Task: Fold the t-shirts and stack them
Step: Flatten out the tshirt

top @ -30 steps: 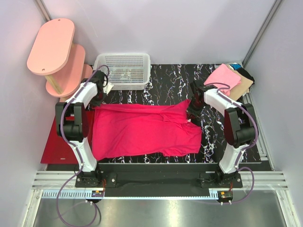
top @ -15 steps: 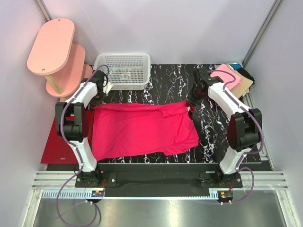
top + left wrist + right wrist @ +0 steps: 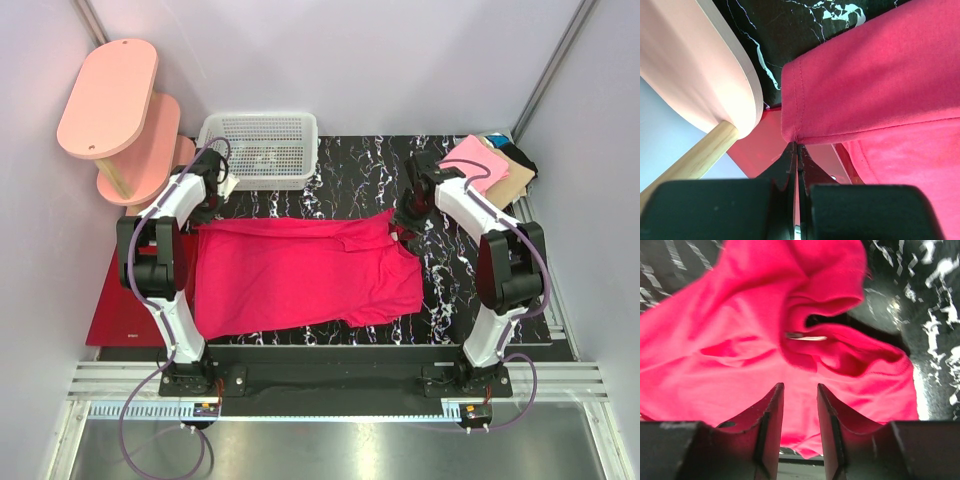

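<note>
I should next lower my right gripper's open fingers astride the t-shirt's folded edge beside the collar label (image 3: 807, 337), as that edge is below, bulging over the flat cloth.
A magenta-red t-shirt (image 3: 300, 275) lies spread across the black marble table (image 3: 350, 180). My left gripper (image 3: 206, 206) is at its far left corner; in the left wrist view the gripper (image 3: 797, 146) is shut, pinching the hem of the t-shirt (image 3: 865, 75). My right gripper (image 3: 406, 216) hovers over the far right corner. In the right wrist view this gripper (image 3: 799, 386) stands open with nothing between its fingers, above the rumpled t-shirt (image 3: 740, 340) and its collar label (image 3: 807, 337). Folded t-shirts are stacked at the back right: pink (image 3: 475, 165), tan (image 3: 510, 182), black/teal (image 3: 516, 155).
A white mesh basket (image 3: 260, 150) stands at the back of the table. A pink three-tier shelf (image 3: 110, 100) on wooden legs (image 3: 695, 160) stands close beside my left gripper. A dark red mat (image 3: 120, 310) lies under the shirt's left edge.
My right gripper has opened and let go of the shirt's right corner, which dropped onto the table after being pulled away from me. The left gripper has not moved.
</note>
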{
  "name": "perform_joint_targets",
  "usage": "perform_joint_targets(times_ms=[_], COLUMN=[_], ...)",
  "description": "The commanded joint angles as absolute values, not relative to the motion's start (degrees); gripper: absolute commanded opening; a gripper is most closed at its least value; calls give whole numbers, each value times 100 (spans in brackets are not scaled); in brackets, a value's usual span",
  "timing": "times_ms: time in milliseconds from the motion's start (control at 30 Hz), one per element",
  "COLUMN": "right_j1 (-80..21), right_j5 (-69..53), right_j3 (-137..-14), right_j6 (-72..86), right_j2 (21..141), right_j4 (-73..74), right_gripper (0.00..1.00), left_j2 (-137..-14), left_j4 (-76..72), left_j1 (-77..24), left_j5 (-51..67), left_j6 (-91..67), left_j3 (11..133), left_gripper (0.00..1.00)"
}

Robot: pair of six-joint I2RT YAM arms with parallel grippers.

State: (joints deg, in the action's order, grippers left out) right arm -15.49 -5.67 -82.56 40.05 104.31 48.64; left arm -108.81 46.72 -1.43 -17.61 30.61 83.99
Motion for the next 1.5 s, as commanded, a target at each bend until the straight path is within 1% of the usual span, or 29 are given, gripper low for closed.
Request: perform_joint_targets(times_ms=[0, 267, 567, 667, 800, 900, 1000, 1033, 1067, 1167, 1467], right_j1=[-1503, -1503, -1503, -1503, -1503, -1503, -1503, -1503, -1512, -1503, -1512], right_j5=[-694, -712, -774, -782, -826, -861, -923, -940, -1010, -1055, -888], right_j3=[-8034, -7734, -7945, -7989, -7981, -8007, -8033, -8051, -8068, -8112, -7875], right_j6=[3955, 3964, 3946, 3946, 3964, 3973, 3981, 3990, 4016, 4034, 4034], right_j2=[10389, 10265, 10476, 10547, 10617, 10678, 10705, 10688, 10661, 10460, 9063], right_j4=[4755, 4632, 4570, 4570, 4509, 4465, 4447, 4447, 4447, 4447, 4596], right_gripper=[41, 41, 39, 36, 25, 22, 11, 3, 0, 0, 0], left_j2=[-10626, -10661, -10652, -10661, -10670, -10661, -10661, -10661, -10661, -10644, -10073], left_j4=[4553, 4544, 4544, 4544, 4553, 4535, 4535, 4535, 4544, 4535, 4605], left_j1=[-97, -97, -97, -97, -105, -105, -97, -105, -97, -105, -105], left_j5=[-1881, -1863, -1854, -1863, -1854, -1854, -1854, -1854, -1854, -1881, -1890], left_j6=[3164, 3146, 3138, 3129, 3129, 3138, 3120, 3120, 3120, 3138, 3164], left_j3=[8411, 8438, 8376, 8385, 8394, 8385, 8385, 8385, 8385, 8402, 8394], left_gripper=[0, 0, 0, 0, 0, 0, 0, 0, 0, 0, 0])
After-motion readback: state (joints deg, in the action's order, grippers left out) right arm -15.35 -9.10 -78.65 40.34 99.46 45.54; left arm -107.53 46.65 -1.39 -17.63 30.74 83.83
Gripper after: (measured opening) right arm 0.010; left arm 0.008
